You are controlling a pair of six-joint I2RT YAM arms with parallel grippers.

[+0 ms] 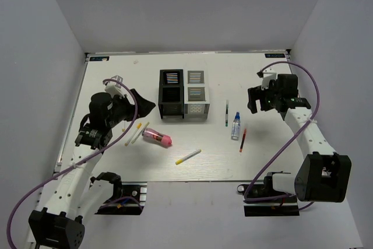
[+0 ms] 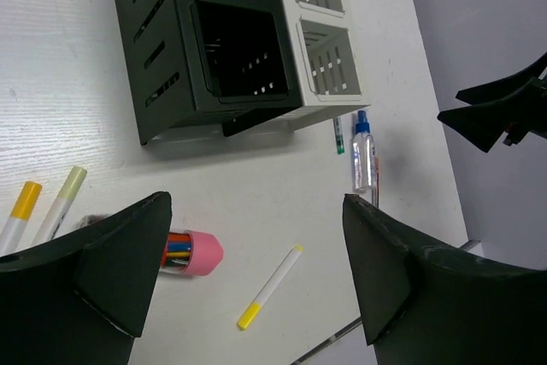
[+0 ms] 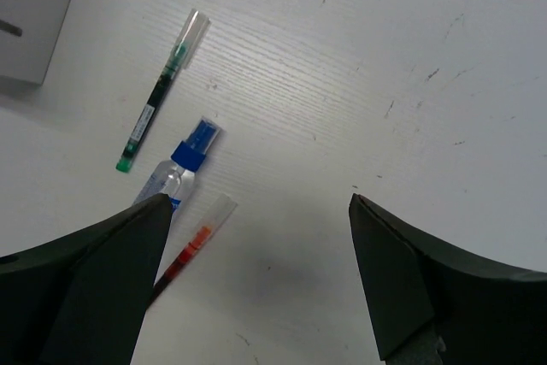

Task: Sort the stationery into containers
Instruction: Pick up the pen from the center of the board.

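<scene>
My left gripper moves to the left in the top view next, turns downward and lowers onto the half-hidden pen, since the pen lies beneath my arm.
The black organizer (image 1: 171,93) and the silver-white organizer (image 1: 197,93) stand side by side at mid-table; both show in the left wrist view (image 2: 214,40) (image 2: 329,49). A pink-and-clear cylinder (image 1: 157,137) (image 2: 192,252), a yellow-tipped white pen (image 1: 188,156) (image 2: 270,287) and two pens (image 1: 135,133) (image 2: 64,198) lie in front. A green pen (image 1: 227,112) (image 3: 160,96), a blue-capped bottle (image 1: 235,126) (image 3: 179,168) and a red pen (image 1: 242,140) (image 3: 192,245) lie to the right. My left gripper (image 1: 143,104) (image 2: 256,211) is open and empty, left of the black organizer. My right gripper (image 1: 252,98) (image 3: 256,203) is open and empty, above the table right of the bottle.
The white tabletop (image 1: 116,161) is enclosed by grey walls on the left, back and right. Its front edge runs just past the yellow-tipped pen. Purple cables loop along both arms.
</scene>
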